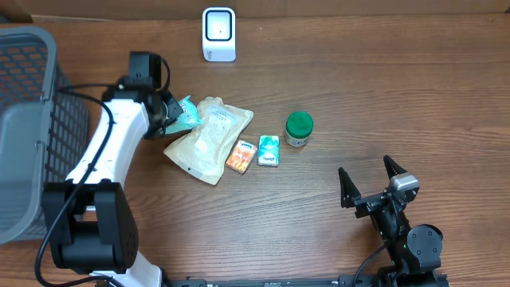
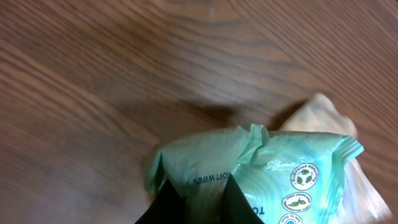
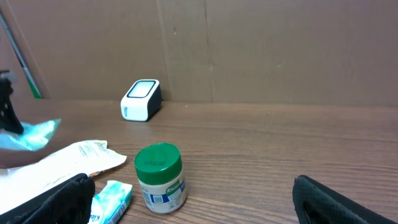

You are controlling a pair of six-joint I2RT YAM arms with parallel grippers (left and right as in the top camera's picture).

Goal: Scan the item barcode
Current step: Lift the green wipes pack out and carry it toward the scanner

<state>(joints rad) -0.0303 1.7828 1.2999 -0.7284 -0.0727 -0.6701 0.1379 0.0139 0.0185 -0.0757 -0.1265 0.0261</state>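
Because the beige pouch (image 1: 205, 143) (image 2: 319, 117) reaches below the pack, to the right of my left gripper in the overhead view, I will descend, push it aside, and release the pack.
My left gripper (image 1: 172, 112) is shut on a pale green pack of soft wipes (image 1: 188, 112), held at the pack's crimped end just left of the other items. In the left wrist view the dark fingers (image 2: 165, 205) pinch the wipes pack (image 2: 273, 171) above the wooden table. The white barcode scanner (image 1: 218, 33) stands at the back of the table, apart from the pack, and also shows in the right wrist view as the scanner (image 3: 142, 99). My right gripper (image 1: 371, 182) rests open near the front right, nothing between its fingers (image 3: 333, 202).
A beige pouch (image 1: 209, 137), an orange packet (image 1: 241, 155), a teal tissue packet (image 1: 269, 150) and a green-lidded jar (image 1: 299, 128) lie mid-table. A grey mesh basket (image 1: 28, 88) fills the left edge. A cardboard wall (image 3: 249, 43) stands behind the scanner.
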